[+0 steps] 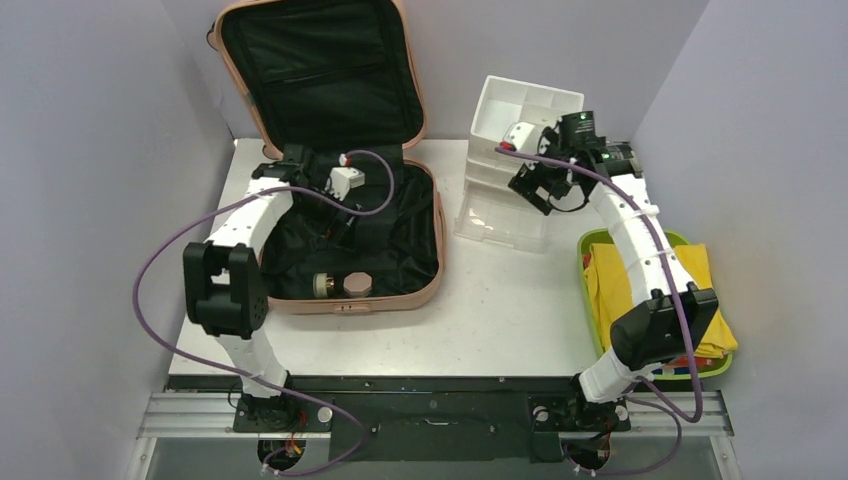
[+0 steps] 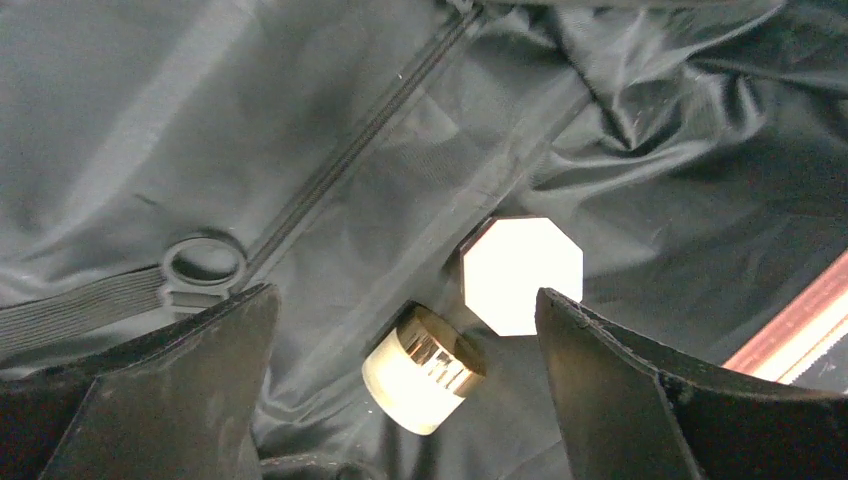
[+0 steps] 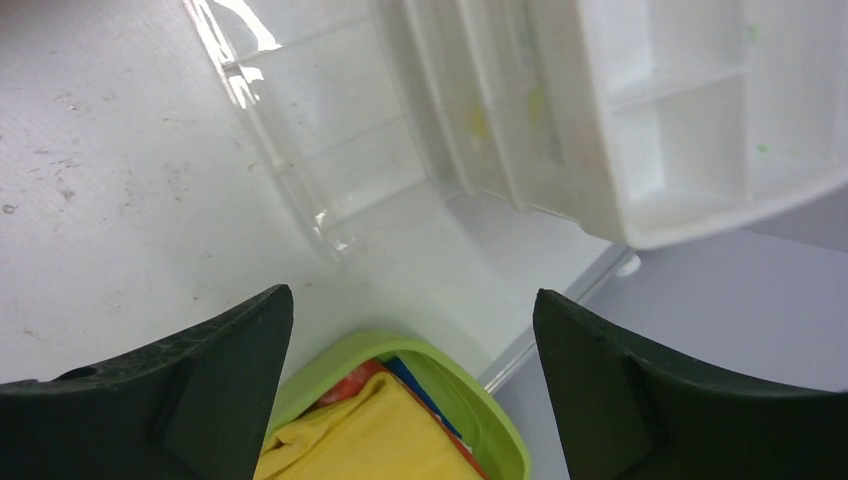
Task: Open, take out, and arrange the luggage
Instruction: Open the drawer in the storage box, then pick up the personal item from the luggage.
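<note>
I will lower my left gripper and pull it back onto the small round jar (image 1: 325, 286) (image 2: 424, 368), which lies below it and nearer my base, since my open fingers hang short.
The salmon-pink luggage (image 1: 432, 215) lies open on the table, its lid (image 1: 410, 60) leaning against the back wall. On its black lining (image 2: 300, 120) lie a small round jar with a gold band (image 2: 423, 370) and an octagonal pale-topped box (image 2: 522, 275), side by side near the front wall. My left gripper (image 2: 405, 295) hangs open above the lining with the jar just below the gap between its fingers, touching neither item. My right gripper (image 3: 412, 295) is open and holds nothing, hovering over the table beside the drawer organizers.
A white compartmented organizer (image 1: 525, 105) stands at the back right on a clear plastic tray (image 1: 500, 215). A lime-green tray (image 1: 590, 240) with folded yellow cloth (image 1: 650, 290) sits at the right edge, under the right arm. An elastic strap with a ring (image 2: 200, 265) crosses the lining.
</note>
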{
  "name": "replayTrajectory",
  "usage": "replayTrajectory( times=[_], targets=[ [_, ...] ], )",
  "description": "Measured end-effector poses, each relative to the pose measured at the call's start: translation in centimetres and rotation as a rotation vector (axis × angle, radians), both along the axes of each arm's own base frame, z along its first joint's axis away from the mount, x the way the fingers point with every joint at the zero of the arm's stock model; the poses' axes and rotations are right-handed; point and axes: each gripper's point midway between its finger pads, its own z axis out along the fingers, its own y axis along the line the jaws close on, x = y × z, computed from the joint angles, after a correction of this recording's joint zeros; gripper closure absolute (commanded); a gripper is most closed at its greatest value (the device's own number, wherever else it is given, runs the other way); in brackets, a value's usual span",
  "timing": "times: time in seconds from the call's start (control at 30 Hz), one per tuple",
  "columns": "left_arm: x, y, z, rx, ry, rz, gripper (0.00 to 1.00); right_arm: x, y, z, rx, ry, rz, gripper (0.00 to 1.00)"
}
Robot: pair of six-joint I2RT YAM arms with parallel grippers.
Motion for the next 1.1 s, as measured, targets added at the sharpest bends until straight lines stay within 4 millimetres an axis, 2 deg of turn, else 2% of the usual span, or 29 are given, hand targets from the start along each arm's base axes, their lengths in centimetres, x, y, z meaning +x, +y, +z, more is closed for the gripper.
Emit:
replayTrajectory(
  times=[0.07,0.2,0.37,0.47,0.57,0.63,0.73,0.93,1.1],
  targets=[
    [-0.4,-0.4,-1.8,0.06,0.069,-0.008,0.04,0.2,-1.2,2.2,0.014,-0.046,-0.031,0.15],
    [-2.2,-1.1,-3.4,0.149,0.154,-0.024,0.04,-0.6,-2.7,3.3,0.031,-0.057,-0.053,0.14],
    [-4.1,-2.0,-4.2,0.217,0.189,-0.06,0.04,-3.0,-2.1,2.1,0.055,-0.028,-0.008,0.13],
    [-6.3,-1.2,-5.6,0.27,0.236,-0.07,0.04,-4.3,-1.6,0.9,0.082,-0.014,0.018,0.13],
    [-7.8,0.0,-6.5,0.306,0.276,-0.05,0.04,-6.0,-1.3,-1.4,0.101,0.009,0.024,0.13],
    [-7.8,0.6,-6.6,0.309,0.272,-0.029,0.04,-7.3,-1.2,-3.2,0.109,0.04,0.018,0.13],
    [-7.0,1.8,-6.1,0.319,0.232,0.018,0.04,-7.8,-1.1,-4.1,0.118,0.054,0.004,0.12],
    [-4.6,3.8,-4.8,0.352,0.121,0.115,0.04,-6.7,-0.7,-3.6,0.12,0.011,0.019,0.12],
    [-4.7,4.7,-5.0,0.349,0.156,0.196,0.04,-4.9,-0.2,-2.6,0.117,-0.016,0.033,0.12]
  ],
)
